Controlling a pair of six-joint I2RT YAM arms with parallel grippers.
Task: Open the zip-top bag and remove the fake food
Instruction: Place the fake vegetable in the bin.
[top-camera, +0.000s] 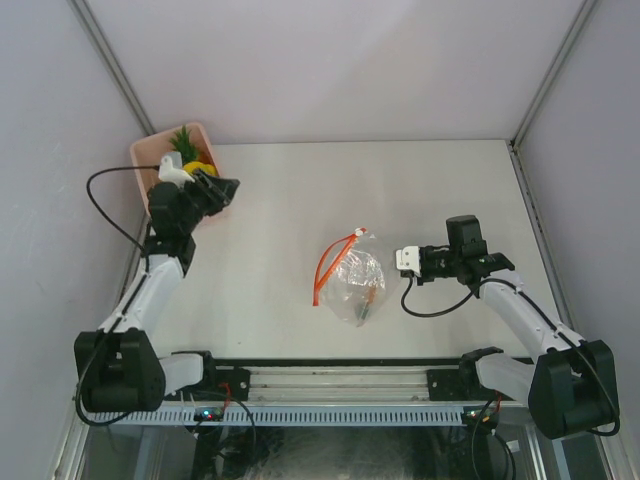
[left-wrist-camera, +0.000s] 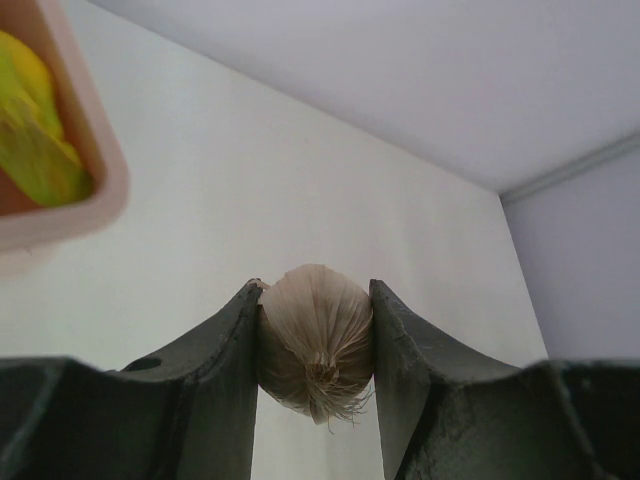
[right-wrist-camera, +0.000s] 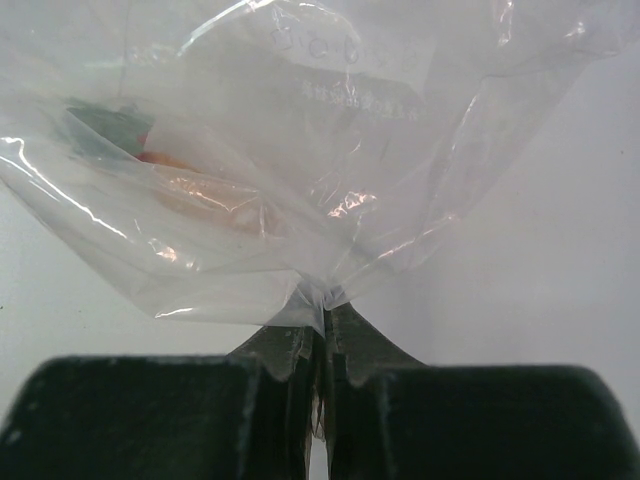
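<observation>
My left gripper goes left in the top view next, over the pink bin's inside, and releases the bulb. The bulb (left-wrist-camera: 318, 335) hangs outside the pink bin's rim.
The clear zip-top bag (top-camera: 358, 280) lies mid-table, its red-orange zip strip (top-camera: 330, 262) on its left, mouth open. Small orange and green bits (top-camera: 366, 306) sit inside it. My right gripper (top-camera: 392, 266) is shut on a pinch of the bag's right edge; the wrist view shows the jaws closed on gathered plastic (right-wrist-camera: 325, 305) of the bag (right-wrist-camera: 300, 150). My left gripper (top-camera: 218, 190) is beside the pink bin (top-camera: 150, 152) and is shut on a beige garlic-like toy bulb (left-wrist-camera: 318, 335). A green leafy pineapple top (top-camera: 183, 143) and a yellow piece (top-camera: 200, 168) lie in the bin.
The pink bin's rim (left-wrist-camera: 105, 170) shows at the top left of the left wrist view, with a yellow-green toy (left-wrist-camera: 35, 120) inside. White walls close in the table at the back and sides. A black cable (top-camera: 430, 310) loops by the right arm.
</observation>
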